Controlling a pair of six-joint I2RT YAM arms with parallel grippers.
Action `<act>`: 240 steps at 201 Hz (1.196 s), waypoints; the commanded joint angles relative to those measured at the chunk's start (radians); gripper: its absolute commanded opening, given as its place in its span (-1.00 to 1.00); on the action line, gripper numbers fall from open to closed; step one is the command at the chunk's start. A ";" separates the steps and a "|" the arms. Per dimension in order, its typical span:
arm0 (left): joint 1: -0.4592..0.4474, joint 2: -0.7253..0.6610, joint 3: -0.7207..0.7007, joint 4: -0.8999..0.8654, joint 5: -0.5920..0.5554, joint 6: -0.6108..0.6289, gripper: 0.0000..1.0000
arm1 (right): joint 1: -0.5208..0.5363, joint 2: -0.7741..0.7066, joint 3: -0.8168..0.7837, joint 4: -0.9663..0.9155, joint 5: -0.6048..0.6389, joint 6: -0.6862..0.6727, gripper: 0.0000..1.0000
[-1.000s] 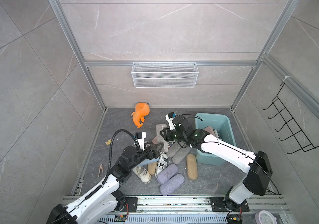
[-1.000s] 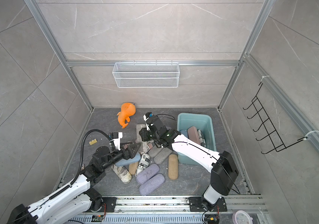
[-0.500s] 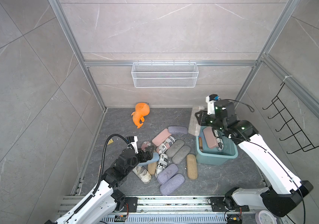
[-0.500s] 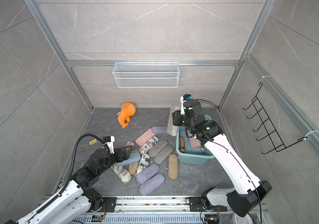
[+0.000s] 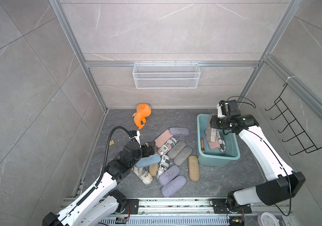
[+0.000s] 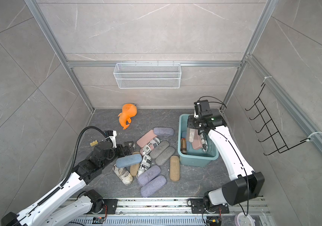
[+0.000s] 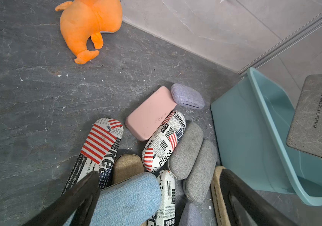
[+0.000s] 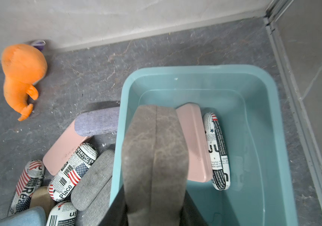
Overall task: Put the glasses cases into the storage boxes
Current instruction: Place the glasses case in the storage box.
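Note:
My right gripper moves down next to release the marbled case into the gap (image 5: 203, 133) below, between the pink case and the box's side by the pile.
My right gripper (image 5: 213, 125) is shut on a grey-brown marbled glasses case (image 5: 210, 133), which hangs end-down over the teal storage box (image 5: 218, 162). That case (image 8: 154, 156) takes up the lower middle of the right wrist view, above the box (image 8: 195, 68). A pink case (image 8: 195, 144) and a newspaper-print case (image 8: 218, 152) lie inside the box. Several more cases are piled on the floor left of the box. My left gripper (image 7: 159, 174) stands open over the pile, with a blue case (image 7: 125, 197) lying below its fingers (image 7: 84, 193). In both top views the blue case (image 6: 129, 160) lies just in front of the left gripper (image 6: 126, 148).
An orange plush toy (image 5: 142, 116) lies near the back wall. A white wire basket (image 5: 166, 78) hangs on the back wall and a black hook rack (image 5: 293, 133) on the right wall. A small clip (image 5: 111, 142) lies on the floor at the left.
My right gripper has carried the grey-brown case from the pile across to the box and now holds it over the inside. The left arm has drawn back slightly and stays open at the blue case.

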 commanded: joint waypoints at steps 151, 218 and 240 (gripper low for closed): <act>0.042 0.034 0.061 -0.056 0.023 0.065 0.97 | -0.018 0.337 0.153 0.013 -0.134 -0.019 0.10; 0.053 0.074 0.075 -0.070 0.013 0.047 0.97 | -0.016 0.226 0.127 -0.001 -0.114 -0.017 0.01; 0.053 0.092 0.071 -0.065 0.021 0.032 0.97 | -0.008 0.221 0.069 0.000 -0.118 -0.013 -0.15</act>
